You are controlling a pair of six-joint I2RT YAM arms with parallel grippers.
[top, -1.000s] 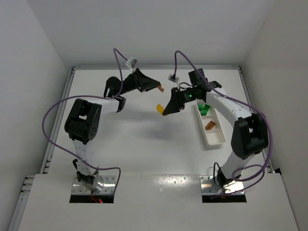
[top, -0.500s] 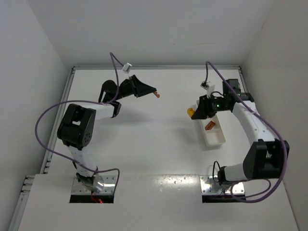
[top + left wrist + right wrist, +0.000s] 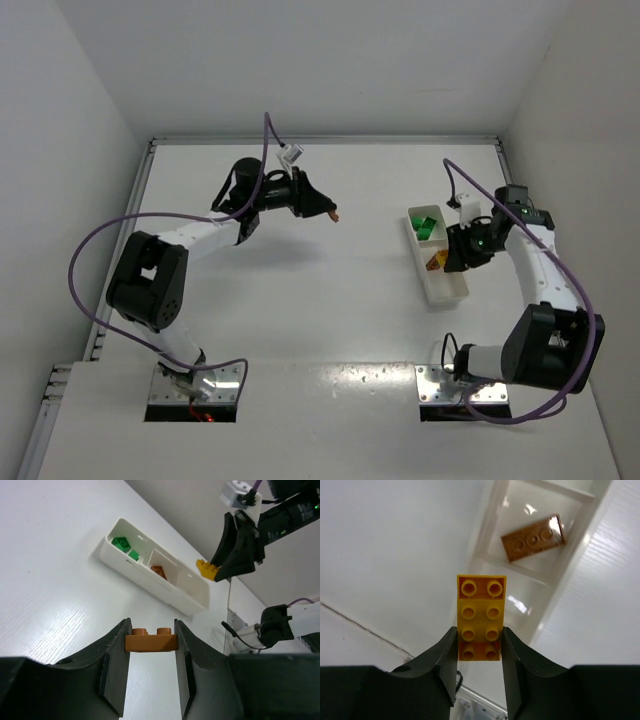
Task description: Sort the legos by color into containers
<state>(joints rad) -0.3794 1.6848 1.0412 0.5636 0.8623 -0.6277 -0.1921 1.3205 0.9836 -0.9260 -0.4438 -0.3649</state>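
My right gripper will move back and down toward the tray's empty end section [image 3: 519, 607] to let go of the yellow lego [image 3: 481, 616], because the other sections hold other colors.
My left gripper [image 3: 330, 212] is shut on an orange-brown lego [image 3: 150, 639] and holds it above the table's far middle, left of the tray. My right gripper [image 3: 453, 263] is shut on a yellow lego [image 3: 481, 616] and hangs over the near end of the white tray [image 3: 445, 298]. In the right wrist view the yellow lego is over the empty end compartment [image 3: 520, 605]. The middle compartment holds an orange-brown lego [image 3: 532, 537]. The far compartment holds green legos [image 3: 427, 225]. The left wrist view shows the tray [image 3: 150, 587] and the yellow lego [image 3: 207, 569].
White walls enclose the table on three sides. A metal rail [image 3: 120, 260] runs along the left edge. Purple cables loop above both arms. The right arm's base plate [image 3: 455, 385] sits near the tray's near end.
My right arm has swung right with the yellow lego, from the table's middle to over the tray's near end. My left gripper has shifted slightly right and nearer with its orange-brown lego.
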